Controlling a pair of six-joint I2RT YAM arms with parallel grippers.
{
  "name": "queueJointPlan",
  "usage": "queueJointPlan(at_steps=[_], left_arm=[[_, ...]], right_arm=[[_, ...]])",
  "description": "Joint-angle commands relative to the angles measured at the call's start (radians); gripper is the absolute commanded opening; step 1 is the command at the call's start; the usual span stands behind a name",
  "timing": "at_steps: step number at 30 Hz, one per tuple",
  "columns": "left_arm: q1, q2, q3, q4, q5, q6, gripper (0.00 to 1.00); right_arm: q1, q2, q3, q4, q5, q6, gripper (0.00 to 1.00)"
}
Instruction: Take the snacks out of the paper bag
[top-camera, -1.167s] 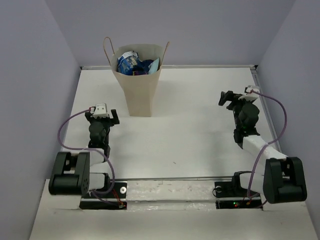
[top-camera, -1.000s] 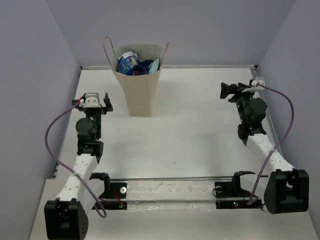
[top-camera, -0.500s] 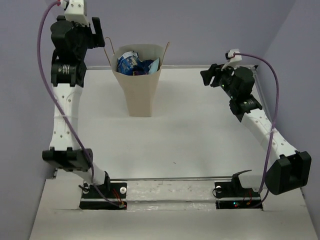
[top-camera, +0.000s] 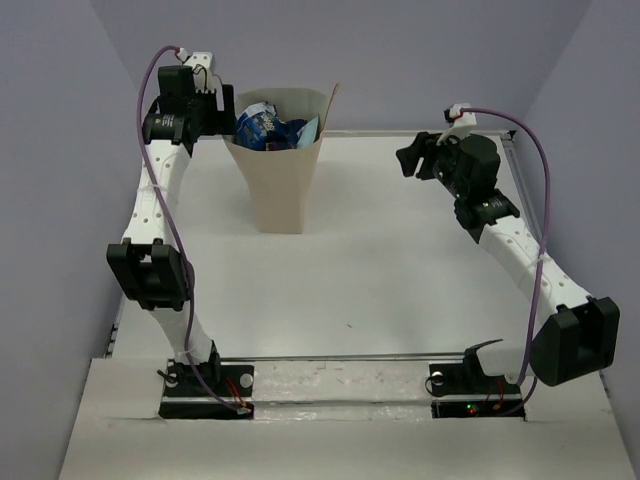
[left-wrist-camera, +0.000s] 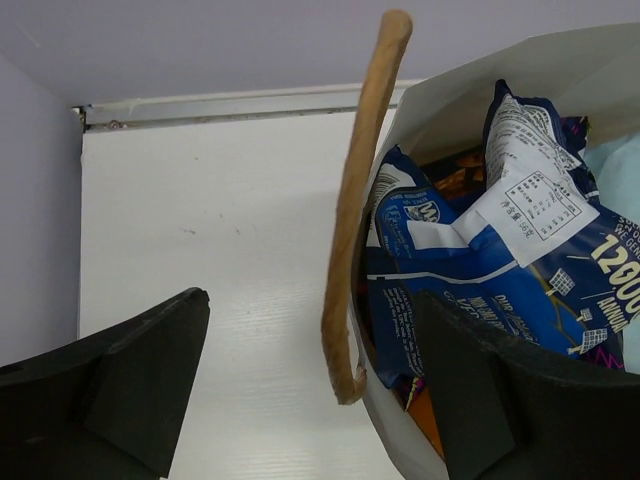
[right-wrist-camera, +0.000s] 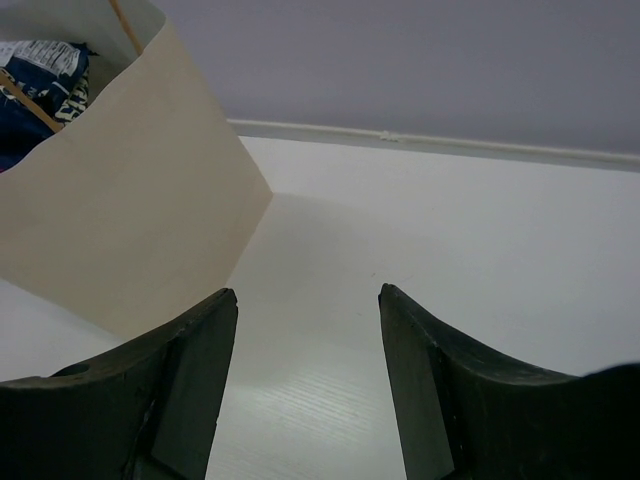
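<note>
My left gripper eases toward the right in the wrist view next and pinches the bag's rim, as that rim runs between its fingers, nearer the inner finger.
The tan paper bag stands upright at the back of the table, its mouth open. Snack packets fill it: a shiny blue packet and a light-blue one. My left gripper is open at the bag's left rim. In the left wrist view the gripper straddles the loop handle and the rim, one finger over the blue packet, the other outside. A sliver of orange packet shows below. My right gripper is open and empty, to the right of the bag.
Lavender walls close the table's back and both sides. A white ledge runs along the back edge. Bare white table lies between the bag and the arm bases.
My left arm has come down from high by the back wall and moved right to the bag's left rim. My right gripper has shifted slightly left. The bag has not moved.
</note>
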Motion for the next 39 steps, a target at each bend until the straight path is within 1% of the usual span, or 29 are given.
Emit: queueJointPlan(at_steps=[1,2,4,5,6,9,11,12,14,15,16,17,18,20,21,22,23,24,25,28,33,37,39], left_arm=[[-0.008,-0.010,0.016,0.054,-0.009,-0.014,0.93],[-0.011,0.001,0.016,0.045,-0.006,-0.012,0.92],[-0.011,0.019,0.008,0.042,0.006,-0.012,0.84],[-0.009,0.022,-0.002,0.047,0.011,-0.012,0.77],[-0.009,0.025,-0.005,0.053,0.017,-0.012,0.72],[-0.011,0.032,-0.008,0.073,0.044,-0.023,0.61],[-0.012,0.026,-0.016,0.083,0.083,-0.037,0.48],[-0.011,0.013,-0.024,0.094,0.112,-0.049,0.36],[-0.012,-0.005,-0.051,0.103,0.144,-0.054,0.22],[-0.012,-0.016,-0.062,0.108,0.173,-0.061,0.08],[-0.014,-0.037,-0.071,0.113,0.188,-0.062,0.03],[-0.014,-0.048,-0.084,0.114,0.202,-0.063,0.00],[-0.015,-0.069,-0.108,0.113,0.227,-0.065,0.00],[-0.020,-0.094,-0.157,0.104,0.244,-0.065,0.00],[-0.021,-0.106,-0.177,0.100,0.256,-0.095,0.00],[-0.021,-0.131,-0.192,0.096,0.271,-0.101,0.00],[-0.025,-0.145,-0.227,0.084,0.271,-0.121,0.00],[-0.025,-0.158,-0.245,0.077,0.275,-0.132,0.00],[-0.025,-0.187,-0.261,0.073,0.281,-0.144,0.00],[-0.028,-0.241,-0.315,0.068,0.296,-0.178,0.00],[-0.051,-0.284,-0.346,0.071,0.290,-0.111,0.00],[-0.052,-0.291,-0.338,0.035,0.293,-0.031,0.00],[-0.052,-0.292,-0.338,0.031,0.282,-0.023,0.00]], right_arm=[[0.004,0.011,0.021,0.018,-0.003,0.038,0.65],[0.004,0.016,0.026,0.018,-0.003,0.044,0.65],[0.004,0.034,0.046,0.016,-0.007,0.046,0.65],[0.016,0.039,0.055,0.015,-0.006,0.043,0.64],[0.025,0.045,0.067,0.012,-0.003,0.035,0.64],[0.064,0.080,0.148,-0.014,0.028,-0.006,0.64],[0.108,0.105,0.223,-0.036,0.037,-0.035,0.64],[0.140,0.113,0.275,-0.043,0.040,-0.045,0.64],[0.180,0.139,0.335,-0.047,0.031,-0.084,0.63],[0.200,0.154,0.369,-0.047,0.020,-0.095,0.63],[0.241,0.168,0.407,-0.051,0.011,-0.106,0.63],[0.261,0.188,0.452,-0.056,-0.001,-0.111,0.63],[0.281,0.238,0.553,-0.060,-0.022,-0.114,0.62],[0.347,0.301,0.665,-0.105,-0.035,-0.114,0.62],[0.372,0.335,0.782,-0.120,-0.033,-0.126,0.62],[0.393,0.406,0.841,-0.155,-0.033,-0.137,0.62],[0.435,0.445,0.900,-0.174,-0.027,-0.157,0.62],[0.450,0.482,0.955,-0.189,-0.024,-0.161,0.62],[0.464,0.558,1.051,-0.223,-0.020,-0.166,0.62],[0.476,0.684,1.196,-0.296,-0.027,-0.146,0.64],[0.476,0.743,1.210,-0.298,0.005,-0.161,0.69],[0.476,0.815,1.253,-0.315,-0.026,-0.172,0.75],[0.476,0.849,1.276,-0.341,-0.053,-0.165,0.78]])
